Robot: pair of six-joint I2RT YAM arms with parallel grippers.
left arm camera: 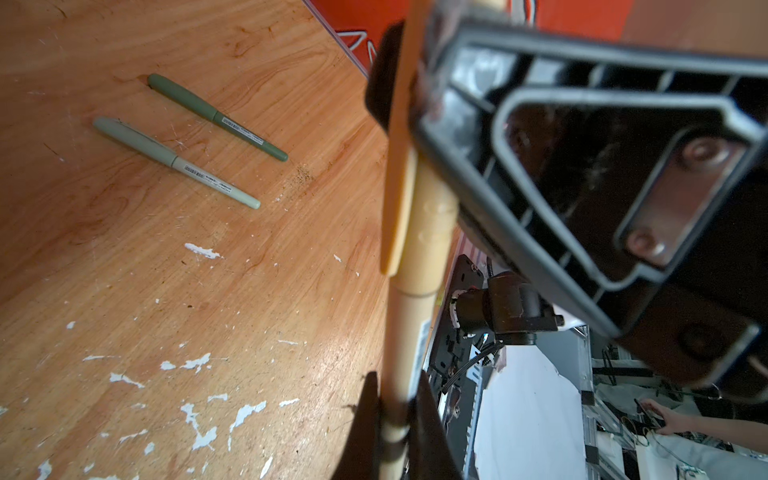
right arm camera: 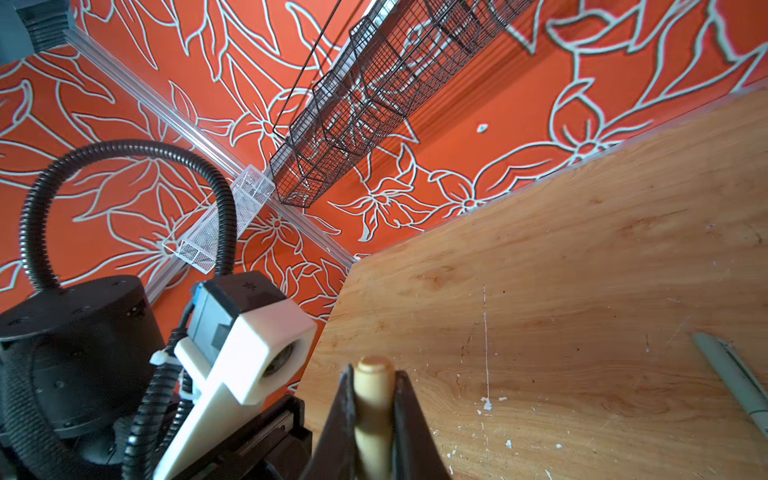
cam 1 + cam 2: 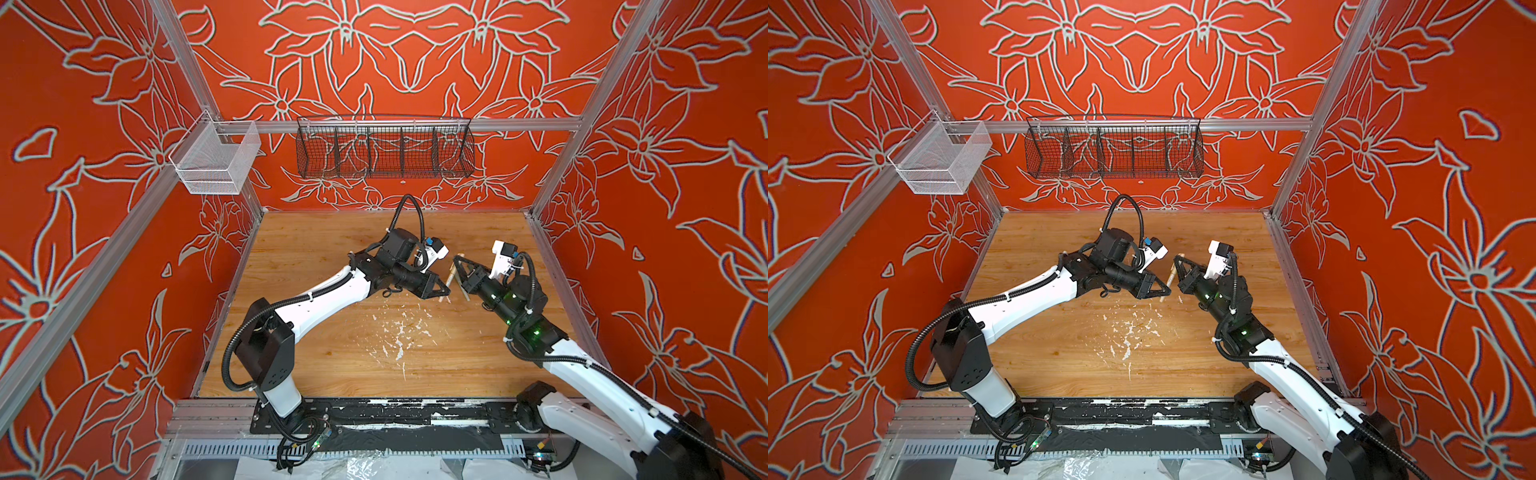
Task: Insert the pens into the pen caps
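The beige pen has its cap on, so my right gripper will turn downward and lower it onto the tabletop point(image 3: 435, 307) point(image 2: 624, 440) beside the pale green pen to release it.
The beige pen point(image 1: 405, 332) is held off the table between both grippers. My left gripper point(image 1: 395, 399) is shut on its barrel. The pen's upper end sits inside the beige pen cap point(image 1: 430, 232), whose clip lies along the side. My right gripper point(image 2: 374, 374) is shut on that cap point(image 2: 374, 386), with its rounded end poking out past the fingertips. In both top views the pen point(image 3: 451, 275) point(image 3: 1170, 276) stands slanted between the left gripper point(image 3: 444, 291) and the right gripper point(image 3: 457, 262). On the table lie a dark green pen point(image 1: 216, 116) and a pale green pen point(image 1: 174, 162), both looking capped.
White paint flecks point(image 3: 399, 332) are scattered over the wooden table point(image 3: 332, 353). A black wire basket point(image 3: 384, 149) hangs on the back rail and a clear mesh bin point(image 3: 214, 160) on the left rail. The pale green pen point(image 2: 735, 374) lies beside the right gripper.
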